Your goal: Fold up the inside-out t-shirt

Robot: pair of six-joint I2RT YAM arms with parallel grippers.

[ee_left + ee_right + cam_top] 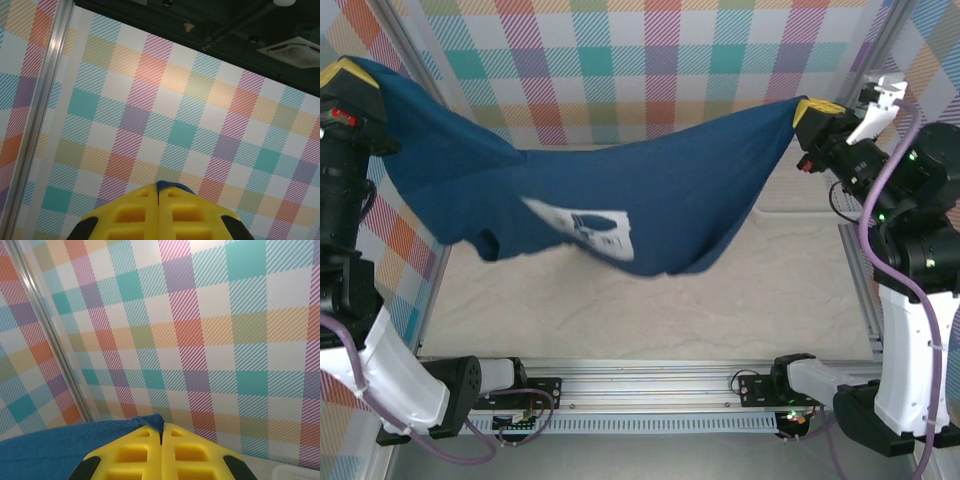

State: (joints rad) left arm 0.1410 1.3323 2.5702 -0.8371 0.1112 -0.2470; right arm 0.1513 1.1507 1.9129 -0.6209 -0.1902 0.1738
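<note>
The tabletop's far end is below and outward, so my right gripper next lowers the t-shirt's corner outward there and releases, laying the sagging t-shirt down.
The dark navy t-shirt [620,190] hangs stretched in the air between both arms, well above the table, sagging in the middle. A white graphic print [590,228] shows on its lower front. My left gripper [350,72] is at the far left, raised, shut on one corner of the t-shirt; a thin blue edge [175,187] pokes past its yellow fingertips [135,210]. My right gripper [817,108] is at the upper right, shut on the opposite corner, with blue cloth [75,440] bunched beside its yellow fingertips [140,450].
A light marbled tabletop [650,310] lies below the hanging cloth. Plaid walls [650,60] with metal frame posts [410,50] enclose the back and sides. An aluminium rail [650,385] with the arm bases runs along the near edge.
</note>
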